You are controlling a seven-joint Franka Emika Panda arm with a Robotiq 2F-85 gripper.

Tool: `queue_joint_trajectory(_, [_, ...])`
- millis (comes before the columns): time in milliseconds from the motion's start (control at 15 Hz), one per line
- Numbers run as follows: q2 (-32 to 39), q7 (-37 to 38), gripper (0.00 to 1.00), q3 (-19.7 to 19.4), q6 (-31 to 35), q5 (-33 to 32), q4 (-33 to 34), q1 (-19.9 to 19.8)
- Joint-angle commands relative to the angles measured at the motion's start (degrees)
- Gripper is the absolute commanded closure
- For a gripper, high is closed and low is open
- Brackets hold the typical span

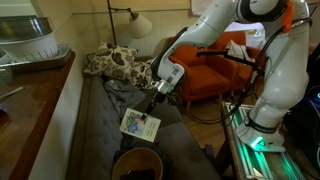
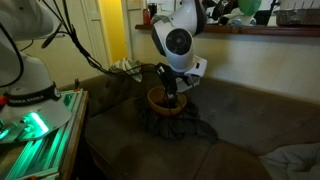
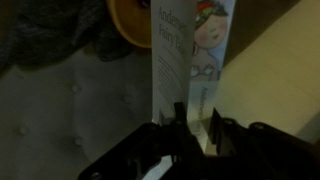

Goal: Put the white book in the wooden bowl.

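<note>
My gripper carries the white book (image 1: 140, 124) to my left from beside the wooden bowl's opening next, then lowers it inside and opens.
My gripper (image 1: 152, 103) is shut on the edge of the white book (image 1: 140, 124), which hangs below it over the dark grey couch. The wooden bowl (image 1: 137, 163) sits on the couch just in front of and below the book. In the wrist view the book (image 3: 188, 55) runs up from between the fingers (image 3: 195, 128), with a cartoon face on its cover, and the bowl's rim (image 3: 132, 22) shows at the top. In an exterior view the gripper (image 2: 172, 92) hovers right above the bowl (image 2: 166, 103); the book is hard to make out there.
A patterned cushion (image 1: 115, 63) lies at the far end of the couch. An orange armchair (image 1: 210, 68) stands behind the arm. A wooden counter (image 1: 30, 100) with a container runs along the couch. A green-lit device (image 2: 35, 130) sits by the robot base.
</note>
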Motion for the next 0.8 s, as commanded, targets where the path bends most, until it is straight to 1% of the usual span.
queue_joint_trajectory(0, [-9.1,0.3,0.94,-9.8,-15.2,2.4,-3.2,9.9])
queue_joint_trajectory(67, [-8.2,1.0,0.94,-14.1,-18.7,2.3,-1.8,13.9])
queue_joint_trajectory(133, [-7.9,2.7,0.94,-17.0,-20.7,1.9,-0.9,17.0])
queue_joint_trajectory(200, [-6.1,3.9,0.94,-19.9,-22.0,1.2,0.5,19.7])
queue_joint_trajectory(333, [-1.7,8.1,0.94,-24.4,-24.5,-0.8,4.3,23.9])
queue_joint_trajectory(533, [5.5,13.9,0.94,-28.0,-25.7,-1.5,9.9,28.6])
queue_joint_trajectory(733, [13.0,19.8,0.94,-29.6,-26.2,-3.1,16.5,31.5])
